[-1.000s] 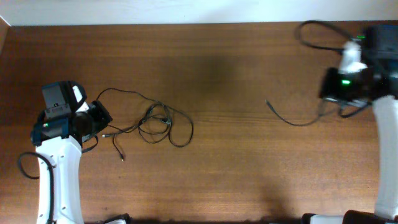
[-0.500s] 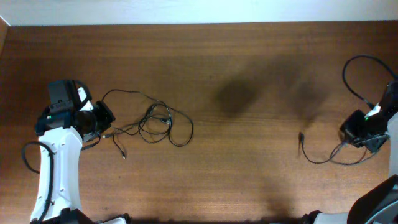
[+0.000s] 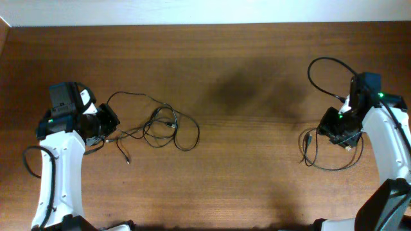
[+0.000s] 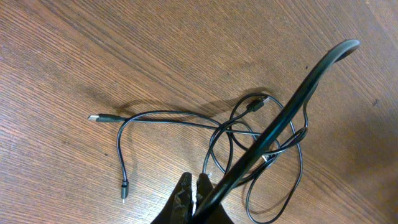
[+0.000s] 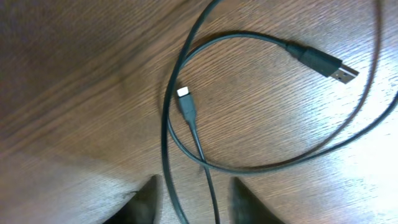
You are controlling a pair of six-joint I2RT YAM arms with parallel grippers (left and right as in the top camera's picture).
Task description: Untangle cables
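I will next pull the piece of cable in my left gripper back and to the right in the overhead view, onto bare wood clear of cable loops, and let go.
A tangle of thin black cables (image 3: pixel 164 126) lies on the wooden table left of centre; in the left wrist view the cables (image 4: pixel 261 130) form overlapping loops with three free plug ends (image 4: pixel 93 117). My left gripper (image 3: pixel 108 122) sits at the tangle's left edge. Its fingers (image 4: pixel 185 190) are pressed together, and one cable strand rises from them close past the camera. A separate black cable (image 3: pixel 324 165) lies looped at the right. My right gripper (image 3: pixel 335 133) hovers over it, open, with two of its strands (image 5: pixel 186 155) running between the fingertips (image 5: pixel 149 193).
The right cable has a USB plug (image 5: pixel 329 65) and a small plug (image 5: pixel 185 99) lying on the wood. A thicker black arm wire (image 3: pixel 318 64) arcs behind the right arm. The table's back edge meets a white wall (image 3: pixel 192 9).
My right arm has swung from the far right edge inward and now sits over the separate cable, which has drawn into a tighter loop. The left arm and the tangle have hardly moved.
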